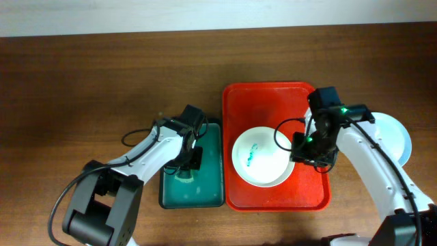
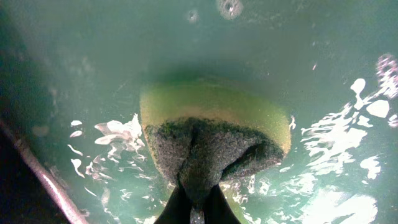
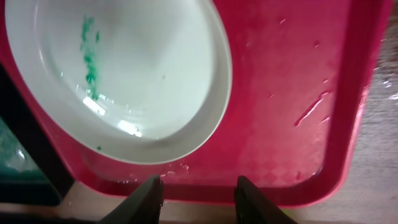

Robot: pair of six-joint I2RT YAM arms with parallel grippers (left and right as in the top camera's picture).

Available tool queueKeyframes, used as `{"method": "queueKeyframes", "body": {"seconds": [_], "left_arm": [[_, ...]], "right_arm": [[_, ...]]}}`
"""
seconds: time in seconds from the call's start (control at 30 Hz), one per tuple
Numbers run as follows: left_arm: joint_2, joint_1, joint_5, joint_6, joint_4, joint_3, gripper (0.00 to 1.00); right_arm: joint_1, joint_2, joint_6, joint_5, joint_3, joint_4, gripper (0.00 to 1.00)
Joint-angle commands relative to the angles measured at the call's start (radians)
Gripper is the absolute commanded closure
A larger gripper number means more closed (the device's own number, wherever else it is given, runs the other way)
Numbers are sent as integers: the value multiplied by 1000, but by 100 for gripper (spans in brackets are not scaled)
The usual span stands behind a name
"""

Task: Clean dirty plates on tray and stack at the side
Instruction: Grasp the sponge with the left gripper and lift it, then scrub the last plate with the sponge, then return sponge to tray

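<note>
The sponge should next go up and over to the plate with my left gripper, across the teal-green smear (image 1: 252, 154) that still marks the plate. My left gripper should then bring it down into the sponge tray (image 1: 208, 184) and release it.
A round white plate (image 1: 263, 156) with a teal-green smear lies in the red tray (image 1: 259, 109); in the right wrist view the same plate (image 3: 124, 74) fills the upper left over the tray (image 3: 292, 93). My right gripper (image 1: 311, 156) hovers by the plate's right rim. Seen from the wrist, the right gripper (image 3: 198, 190) is open, its fingers over the tray's rim with nothing between them. My left gripper (image 1: 186, 169) is down in the dark green sponge tray (image 1: 208, 184). The left gripper (image 2: 198, 208) is shut on a yellow-green sponge (image 2: 211, 130) by its dark scouring side.
A pale plate (image 1: 401, 137) rests on the wooden table to the right of the red tray, partly hidden by my right arm. The sponge tray (image 2: 311, 56) holds water and white foam. Brown table surrounds both trays.
</note>
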State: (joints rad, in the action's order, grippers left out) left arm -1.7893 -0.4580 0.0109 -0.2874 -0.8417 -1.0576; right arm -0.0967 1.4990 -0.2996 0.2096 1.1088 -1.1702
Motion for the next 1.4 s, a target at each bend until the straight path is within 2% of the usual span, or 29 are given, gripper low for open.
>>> {"method": "queueKeyframes", "body": {"seconds": [0.0,0.07,0.13,0.2,0.23,0.3,0.47,0.5,0.53,0.6,0.67,0.73,0.83,0.9,1.0,1.1,1.13,1.17,1.2,1.27,1.3,1.37], "left_arm": [[43,3,-4,6,-90,-96,100],[82,3,-5,6,-166,-211,100],[102,2,-8,29,-220,-318,100],[102,3,-8,43,-277,-406,100],[102,3,-8,43,-289,-426,100],[102,3,-8,43,-305,-452,100],[102,2,-47,43,-292,-452,100],[102,2,-78,43,-285,-452,100],[102,2,-126,43,-265,-451,100],[102,0,-128,43,-251,-451,100],[99,-19,-176,43,-189,-449,100],[87,-53,-282,42,-93,-448,100],[-31,-176,-288,42,-10,-448,100],[-125,-220,-289,-10,48,-448,100],[-278,-253,-428,-42,129,-449,100],[-401,-257,-476,-63,147,-449,100],[-412,-254,-455,-63,132,-449,100],[-415,-249,-359,-63,95,-449,100],[-415,-241,-141,-64,6,-459,100],[-415,-228,125,-64,-105,-500,100],[-415,-224,199,-64,-143,-530,100],[-415,-224,181,-92,-143,-549,100]], "right_arm": [[154,2,150,78,0,15,60],[254,2,268,186,-4,14,60],[251,2,270,200,-56,60,60],[226,2,219,194,-164,214,60],[221,2,193,194,-220,304,60],[219,2,190,194,-297,421,68],[98,89,187,138,-309,509,67],[65,123,184,124,-309,543,67],[51,164,77,-18,-309,562,77],[53,171,73,-27,-309,558,91],[53,170,73,-27,-309,550,96],[53,170,73,-28,-309,539,96],[53,170,73,-27,-309,538,96],[53,170,73,-27,-309,533,96],[53,170,73,-27,-309,532,96],[53,170,74,-27,-309,531,96],[53,170,74,-27,-309,530,96],[53,170,74,-27,-309,527,95],[53,170,74,-27,-309,523,95],[53,170,74,-27,-309,520,95],[53,170,74,-27,-309,520,95],[53,170,74,-27,-309,520,95]]}}
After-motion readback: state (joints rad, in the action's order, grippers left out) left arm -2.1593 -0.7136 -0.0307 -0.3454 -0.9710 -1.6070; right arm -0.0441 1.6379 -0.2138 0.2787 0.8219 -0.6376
